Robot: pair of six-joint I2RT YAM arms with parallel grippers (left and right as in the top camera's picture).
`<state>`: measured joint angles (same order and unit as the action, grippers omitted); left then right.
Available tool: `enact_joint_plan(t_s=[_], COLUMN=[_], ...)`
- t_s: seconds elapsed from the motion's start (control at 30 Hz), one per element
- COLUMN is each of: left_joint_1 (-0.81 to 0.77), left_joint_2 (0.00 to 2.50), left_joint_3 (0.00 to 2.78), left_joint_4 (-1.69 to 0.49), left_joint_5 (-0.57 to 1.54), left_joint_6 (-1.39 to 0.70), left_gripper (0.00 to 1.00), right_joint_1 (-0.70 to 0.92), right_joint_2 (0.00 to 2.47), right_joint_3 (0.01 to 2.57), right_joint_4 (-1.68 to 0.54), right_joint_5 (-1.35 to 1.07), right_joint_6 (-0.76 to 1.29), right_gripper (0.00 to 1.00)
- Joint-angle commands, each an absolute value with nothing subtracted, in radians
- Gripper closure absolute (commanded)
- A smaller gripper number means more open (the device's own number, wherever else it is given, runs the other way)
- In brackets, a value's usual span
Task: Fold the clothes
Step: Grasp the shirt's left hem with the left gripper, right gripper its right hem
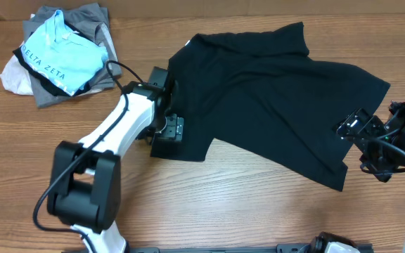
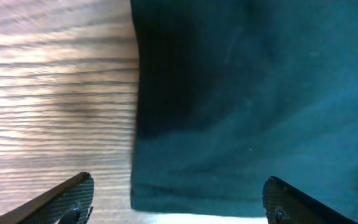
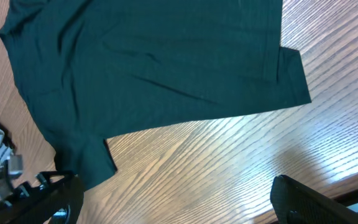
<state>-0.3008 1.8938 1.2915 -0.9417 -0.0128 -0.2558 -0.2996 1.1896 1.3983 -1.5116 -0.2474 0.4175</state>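
Bare wood lies along the shirt's edges at the near corner of the shirt's hem point(image 1: 337, 180) point(image 3: 297, 92), so the robot's open right gripper needs to move down and back onto that corner next.
The black T-shirt point(image 1: 273, 91) lies spread and slightly rumpled across the middle and right of the wooden table. At its left sleeve my left gripper point(image 1: 169, 133) is low over the cloth. In the left wrist view the gripper point(image 2: 179, 208) is open, its fingers point(image 2: 73, 196) straddling the sleeve's edge point(image 2: 185, 186), one over wood and one over fabric. My right gripper point(image 1: 357, 126) hovers at the shirt's right hem. The right wrist view shows it point(image 3: 179, 202) open over bare wood, with the shirt point(image 3: 154, 56) lying beyond it.
A pile of other garments sits at the back left: a light blue lettered shirt point(image 1: 62, 60) on grey pieces point(image 1: 83, 21) and white ones point(image 1: 13, 74). The left arm's base point(image 1: 83, 190) stands at the front left. Bare wood point(image 1: 245, 204) runs along the front.
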Motion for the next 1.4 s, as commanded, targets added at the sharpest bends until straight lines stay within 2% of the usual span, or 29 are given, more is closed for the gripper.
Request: enact_joint_plan(t_s=[0.0, 0.33, 0.37, 0.47, 0.57, 0.8, 1.1, 1.37], left_joint_1=[-0.301, -0.301, -0.301, -0.301, -0.300, -0.251, -0.079, -0.039], left_joint_2=[1.946, 2.033, 2.037, 2.040, 2.040, 2.040, 2.040, 2.040], left_joint_3=[1.313, 1.312, 1.312, 1.312, 1.312, 1.312, 1.312, 1.312], left_joint_4=[-0.932, -0.925, -0.923, -0.914, -0.908, -0.943, -1.003, -1.016], left_joint_5=[-0.025, 0.026, 0.026, 0.026, 0.026, -0.004, 0.023, 0.023], left_joint_6=[-0.240, -0.208, -0.208, -0.208, -0.209, -0.305, -0.329, -0.318], left_gripper=[0.14, 0.27, 0.31, 0.52, 0.69, 0.91, 0.96, 0.96], right_joint_1=[-0.295, -0.295, -0.295, -0.295, -0.295, -0.295, -0.295, -0.249], right_joint_2=[1.186, 1.186, 1.186, 1.186, 1.186, 1.188, 1.214, 1.317], right_joint_3=[1.395, 1.395, 1.395, 1.394, 1.381, 1.198, 0.838, 0.766], right_joint_4=[-1.511, -1.518, -1.519, -1.519, -1.519, -1.454, -1.215, -1.171], right_joint_5=[-0.236, -0.236, -0.236, -0.235, -0.214, -0.175, -0.291, -0.293], right_joint_6=[0.412, 0.413, 0.413, 0.419, 0.461, 0.555, 0.595, 0.614], right_gripper=[0.00, 0.00, 0.00, 0.00, 0.01, 0.03, 0.08, 0.12])
